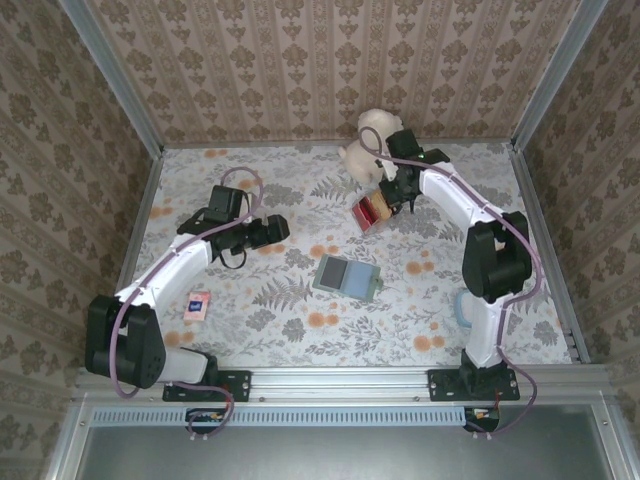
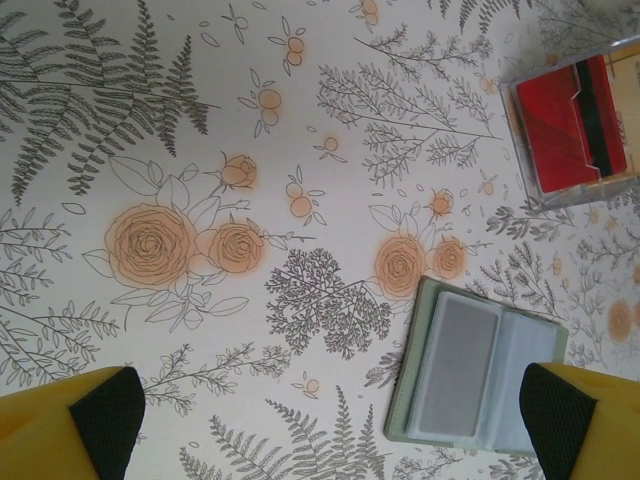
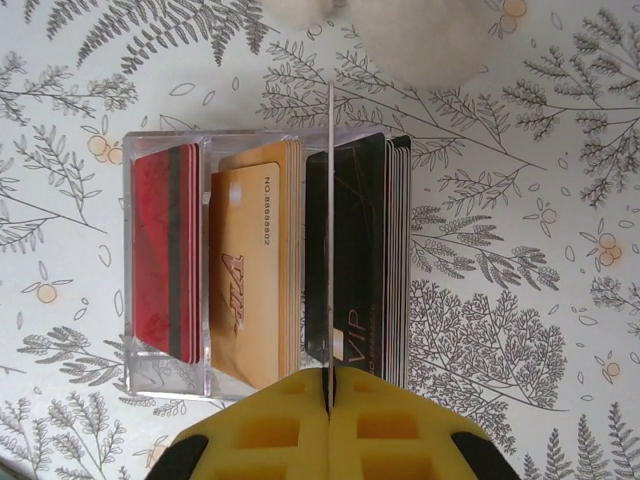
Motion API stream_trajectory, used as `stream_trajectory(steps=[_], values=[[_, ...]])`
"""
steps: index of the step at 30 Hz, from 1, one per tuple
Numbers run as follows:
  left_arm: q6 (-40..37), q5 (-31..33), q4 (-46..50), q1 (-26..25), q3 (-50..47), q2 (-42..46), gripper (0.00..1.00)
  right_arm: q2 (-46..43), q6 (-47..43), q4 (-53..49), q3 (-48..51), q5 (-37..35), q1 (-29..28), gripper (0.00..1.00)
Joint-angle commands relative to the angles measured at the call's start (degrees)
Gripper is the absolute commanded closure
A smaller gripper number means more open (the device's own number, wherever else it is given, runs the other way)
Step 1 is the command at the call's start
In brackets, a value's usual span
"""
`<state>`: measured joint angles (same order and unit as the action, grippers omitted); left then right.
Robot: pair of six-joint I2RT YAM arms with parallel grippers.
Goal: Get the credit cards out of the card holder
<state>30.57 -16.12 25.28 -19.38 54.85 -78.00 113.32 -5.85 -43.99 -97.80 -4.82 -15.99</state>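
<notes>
I will lower the thin credit card with my right gripper and let go of it next, because the card hangs upright over the black stack in the clear box (image 3: 165, 375).
The card holder (image 1: 346, 275) lies open and flat at mid-table, sage-green with a light blue inner panel. In the left wrist view the card holder (image 2: 485, 375) shows a grey card (image 2: 455, 365) in a clear pocket. My left gripper (image 2: 335, 430) hovers open above the table, and its right finger (image 2: 575, 420) covers the holder's right edge. From above, the left gripper (image 1: 270, 230) is left of the holder. My right gripper (image 3: 328, 385) is shut on a thin credit card (image 3: 329, 230), seen edge-on and held upright over a clear box (image 3: 165, 375). The right gripper (image 1: 392, 195) is at the back.
The clear box (image 1: 370, 212) holds stacks of red (image 3: 165, 250), gold (image 3: 245, 270) and black (image 3: 365, 260) cards. A white plush object (image 1: 368, 145) sits behind it. A small white-and-pink card (image 1: 197, 305) lies near the left arm. Walls enclose the table.
</notes>
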Motion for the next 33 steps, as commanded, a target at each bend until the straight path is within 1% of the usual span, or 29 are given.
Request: stream_trajectory(steps=[1, 7, 10, 15, 17, 20, 24, 26, 27, 30, 33], values=[[-1.9, -2.2, -0.1, 0.6, 1.7, -0.2, 0.00, 2.7, -0.1, -4.0, -2.7, -2.6, 0.3, 1.00], [-2.0, -3.2, 0.2, 0.6, 1.7, -0.5, 0.00, 4.1, -0.3, -4.2, -2.5, -3.6, 0.4, 0.98], [-1.9, -3.5, 0.0, 0.6, 1.8, -0.9, 0.00, 4.5, -0.4, -4.4, -2.6, -3.9, 0.4, 0.96], [-1.8, -4.1, 0.0, 0.6, 2.0, -1.6, 0.00, 3.5, -0.3, -4.0, -2.3, -2.0, 0.4, 0.82], [-1.6, -4.2, 0.0, 0.6, 2.0, -1.7, 0.00, 2.9, -0.1, -3.8, -2.5, -1.7, 0.4, 0.79], [-1.5, -4.4, 0.0, 0.6, 2.1, -1.6, 0.00, 1.3, 0.5, -3.5, -2.4, -1.8, 0.4, 0.77], [-1.4, -5.5, 0.2, 0.6, 2.3, -1.5, 0.00, -2.5, 2.5, -2.9, -1.4, -1.6, 0.4, 0.77], [-0.8, -6.5, 0.2, 0.6, 2.2, -1.4, 0.00, -5.2, 4.8, -2.7, -0.3, -1.6, 0.4, 0.74], [-0.5, -7.1, 0.1, 0.6, 2.1, -1.3, 0.00, -6.9, 6.6, -2.7, 0.5, -1.5, 0.4, 0.71], [1.0, -8.9, -0.7, 0.0, 1.3, -1.1, 0.00, -13.0, 12.5, -1.5, 4.8, 0.8, 0.3, 0.58], [2.4, -9.9, -0.9, -1.3, 0.6, -1.4, 0.00, -19.2, 18.8, -0.5, 10.0, 3.4, -0.2, 0.51]])
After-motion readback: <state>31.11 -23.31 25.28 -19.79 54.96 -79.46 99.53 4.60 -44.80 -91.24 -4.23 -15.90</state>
